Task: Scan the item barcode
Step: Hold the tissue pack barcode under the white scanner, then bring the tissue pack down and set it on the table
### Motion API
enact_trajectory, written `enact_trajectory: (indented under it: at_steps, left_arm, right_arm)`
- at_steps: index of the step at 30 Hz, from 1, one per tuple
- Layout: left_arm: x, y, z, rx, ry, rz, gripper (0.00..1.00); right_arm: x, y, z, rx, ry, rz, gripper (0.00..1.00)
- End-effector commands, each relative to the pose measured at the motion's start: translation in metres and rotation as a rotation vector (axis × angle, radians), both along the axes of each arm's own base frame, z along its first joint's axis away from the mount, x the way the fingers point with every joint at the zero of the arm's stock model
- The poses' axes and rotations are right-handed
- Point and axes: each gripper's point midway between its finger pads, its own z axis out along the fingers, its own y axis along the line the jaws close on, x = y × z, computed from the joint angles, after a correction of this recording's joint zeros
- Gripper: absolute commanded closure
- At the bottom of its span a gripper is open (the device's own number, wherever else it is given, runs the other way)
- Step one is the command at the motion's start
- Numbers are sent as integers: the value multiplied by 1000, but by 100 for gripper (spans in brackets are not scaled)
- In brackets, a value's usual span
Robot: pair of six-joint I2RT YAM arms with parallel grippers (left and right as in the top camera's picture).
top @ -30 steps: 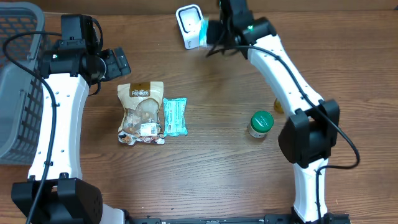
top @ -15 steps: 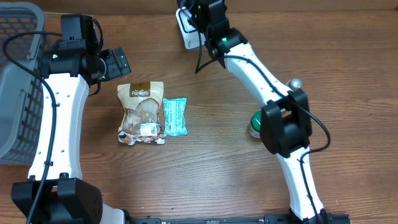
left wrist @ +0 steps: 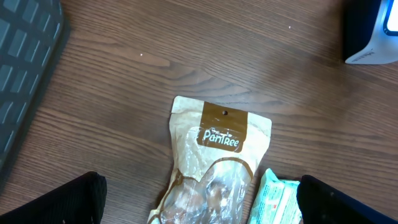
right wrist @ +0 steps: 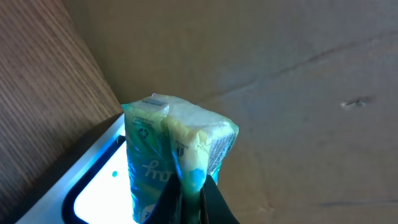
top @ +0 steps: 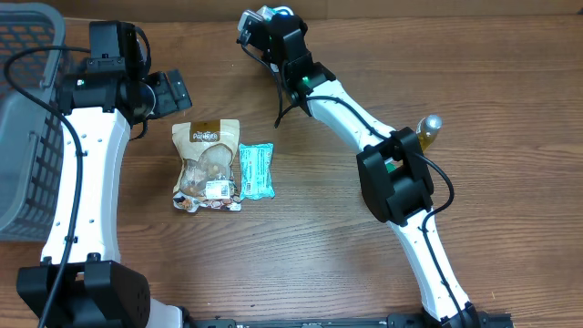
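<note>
My right gripper should next move the green packet back from the scanner and down onto the bare wood [top: 332,155] beside the teal packet. That spot is clear for letting go of it.
My right gripper [right wrist: 191,186] is shut on the edge of a green plastic packet [right wrist: 168,146], which stands upright over the lit window of the barcode scanner [right wrist: 87,190]. From overhead, the right gripper [top: 255,25] sits at the table's far edge, right against the white scanner [top: 276,11]. Over the table's left part, my left gripper [top: 169,91] hangs open and holds nothing. Its fingers [left wrist: 62,202] straddle a PanTree snack bag [left wrist: 214,155] and a teal packet [left wrist: 277,199] lying below on the wood.
A grey basket [top: 23,118] stands at the left edge. An amber bottle with a silver cap [top: 426,128] is on the right, beside the right arm's elbow. The snack bag [top: 208,166] and teal packet [top: 256,170] lie side by side at centre left.
The right arm has swung left along the far edge with the green packet, from the scanner's right side to over its lit window. Its elbow now covers the green jar. The left arm is still.
</note>
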Motion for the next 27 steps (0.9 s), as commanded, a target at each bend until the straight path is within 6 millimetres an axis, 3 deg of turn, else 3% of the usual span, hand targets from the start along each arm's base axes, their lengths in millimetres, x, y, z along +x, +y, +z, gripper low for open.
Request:
enact_trajectory:
  at_steps: [1, 5, 9, 12, 14, 17, 18, 21, 24, 27]
  left_arm:
    - [2, -2, 4, 7, -11, -12, 0]
    - [2, -2, 4, 7, -11, -12, 0]
    - [2, -2, 4, 7, -11, -12, 0]
    - [2, -2, 4, 7, -11, -12, 0]
    - [2, -2, 4, 7, -11, -12, 0]
    - [2, -2, 4, 7, -11, -12, 0]
    - [2, -2, 4, 7, -11, -12, 0]
    - [2, -2, 4, 7, -11, -12, 0]
    - [2, -2, 4, 7, -11, -12, 0]
    - [2, -2, 4, 7, -11, -12, 0]
  right_arm:
    - [4, -7, 8, -1, -21, -31, 96]
    - [-9, -11, 65, 178, -12, -66, 96]
    - [-41, -21, 113, 337, 107, -89, 96]
    - [-65, -41, 129, 487, 219, -193, 96]
    - [-86, -55, 123, 577, 339, -284, 96]
    - [-140, -60, 78, 624, 695, -351, 96]
    - [-170, -60, 53, 632, 892, -387, 96]
    - [-210, -65, 21, 626, 1120, -477, 96]
    - [-241, -75, -14, 557, 1244, -569, 96]
    - [-256, -83, -38, 510, 1300, -614, 96]
